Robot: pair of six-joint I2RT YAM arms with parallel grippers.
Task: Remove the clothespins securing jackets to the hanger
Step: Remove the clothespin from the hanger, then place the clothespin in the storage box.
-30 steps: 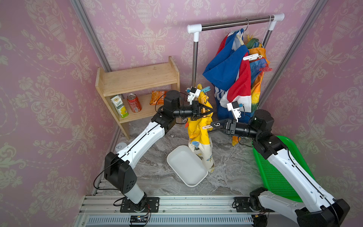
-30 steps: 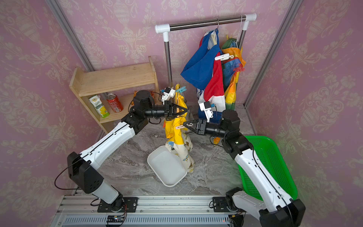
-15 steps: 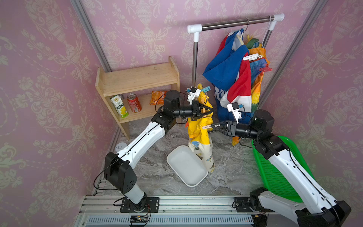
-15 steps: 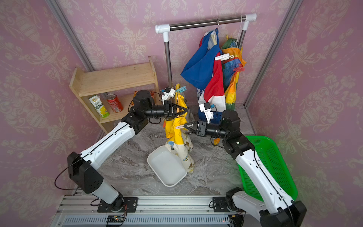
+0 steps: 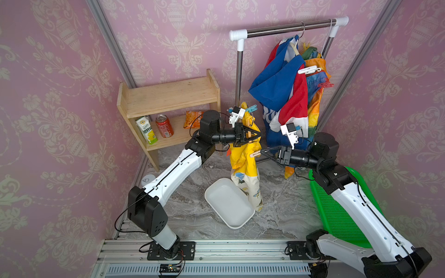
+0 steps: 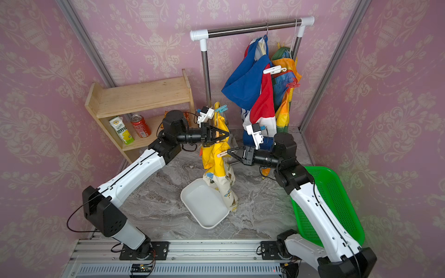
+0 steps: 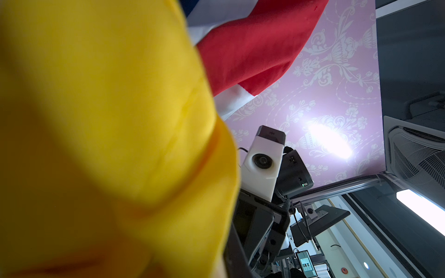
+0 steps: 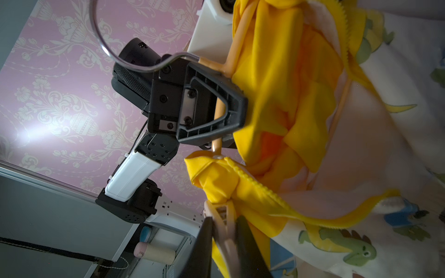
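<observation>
I need to pull my right gripper back and down off the yellow jacket next, to release the beige-pink clothespin inside the white tray [image 5: 231, 204], as that tray is below my gripper and nearer the base.
In both top views my left gripper [image 5: 258, 136] [image 6: 226, 137] is shut on the beige hanger [image 8: 237, 43] that carries the yellow dinosaur jacket [image 5: 243, 158] [image 6: 214, 156], held off the rack. My right gripper [image 5: 262, 151] [image 8: 224, 220] is shut on a beige-pink clothespin [image 5: 255, 154] [image 8: 221, 211] clipped to that jacket's lower shoulder. A teal clothespin [image 5: 251, 108] sits at the jacket's top. On the rack hang the blue, red and white jacket [image 5: 277, 89] with a white clothespin [image 5: 307, 70], and the rainbow jacket [image 5: 315, 101] with a red clothespin [image 5: 325, 84]. Yellow fabric [image 7: 96, 120] fills the left half of the left wrist view.
A white tray [image 5: 240, 223] lies on the marble floor under the yellow jacket. A green basket [image 5: 337, 211] stands by the right arm. At the back left, a wooden shelf [image 5: 168, 96] holds a carton, a can and a snack bag. The metal rack [image 5: 289, 26] stands at the back right.
My right gripper has closed onto the beige-pink clothespin. The left arm and the hanger have stayed where they were.
</observation>
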